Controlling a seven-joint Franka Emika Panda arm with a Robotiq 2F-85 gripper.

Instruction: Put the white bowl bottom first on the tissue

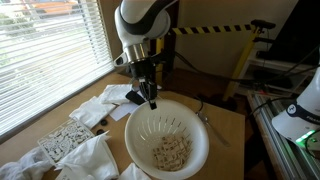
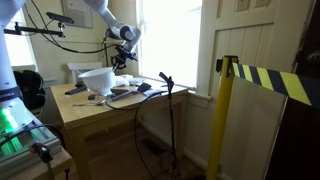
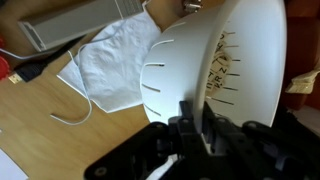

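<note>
My gripper carries the bowl toward the window onto the crumpled white sheets next and releases its far rim there, because the bowl is still beside them.
The white bowl [image 1: 167, 140] is a large slotted colander-like bowl with small beige pieces inside. In an exterior view it is held open side up above the wooden table, and it also shows in the other exterior view [image 2: 96, 78]. My gripper [image 1: 152, 101] is shut on the bowl's far rim. In the wrist view the rim [image 3: 222, 70] runs between the black fingers [image 3: 190, 125]. A white tissue [image 3: 113, 62] lies flat on the table beside the bowl. It also shows as crumpled white sheets [image 1: 104, 106] to the bowl's left.
A patterned lattice mat [image 1: 63, 142] and more white cloth [image 1: 88, 158] lie at the table's near left. A window with blinds [image 1: 45, 45] borders the table. A black cable stand [image 2: 168, 85] and a yellow-black striped post [image 2: 222, 110] stand past the table.
</note>
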